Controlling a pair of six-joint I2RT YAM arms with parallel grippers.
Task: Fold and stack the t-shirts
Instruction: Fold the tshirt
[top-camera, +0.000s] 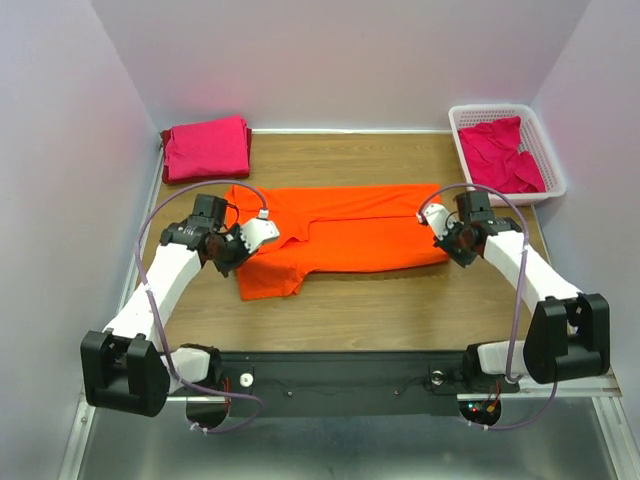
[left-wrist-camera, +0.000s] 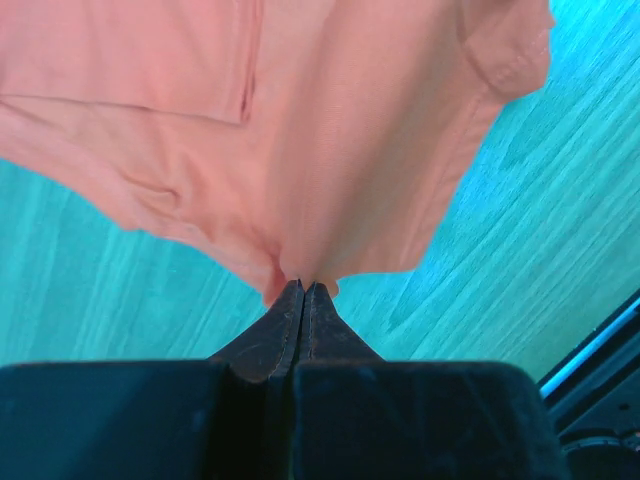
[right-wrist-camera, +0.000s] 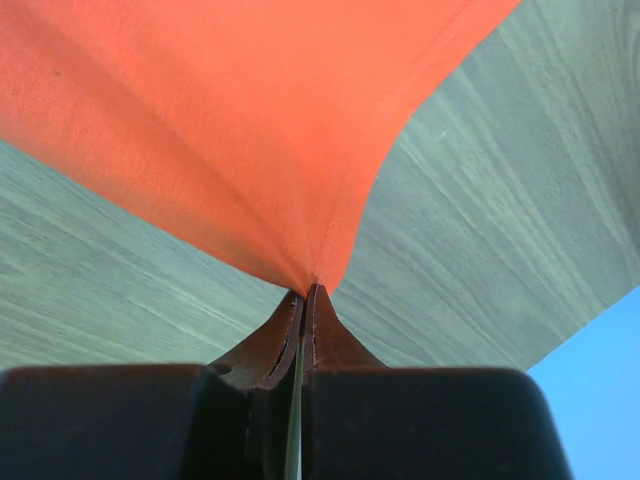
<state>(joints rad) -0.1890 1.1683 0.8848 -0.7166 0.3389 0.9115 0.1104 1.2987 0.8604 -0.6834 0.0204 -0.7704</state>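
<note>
The orange t-shirt's near part lies unfolded. Next, my left gripper carries its pinch outward and down to release it on the orange t-shirt's left edge, about midway between the far and near corners.
A bright orange t-shirt (top-camera: 345, 232) lies spread across the middle of the wooden table, with one sleeve hanging toward the front left. My left gripper (top-camera: 248, 248) is at the shirt's left end. In the left wrist view it (left-wrist-camera: 303, 286) is shut on a pinch of the orange cloth (left-wrist-camera: 330, 150), which rises off the wood. My right gripper (top-camera: 444, 244) is at the shirt's right end. The right wrist view shows it (right-wrist-camera: 308, 291) shut on a corner of the orange fabric (right-wrist-camera: 240, 130). A folded magenta t-shirt (top-camera: 206, 148) rests at the back left.
A white lattice basket (top-camera: 487, 108) stands at the back right corner with a crumpled magenta t-shirt (top-camera: 500, 156) inside. White walls close in the table on three sides. A black rail (top-camera: 350, 375) runs along the near edge between the arm bases.
</note>
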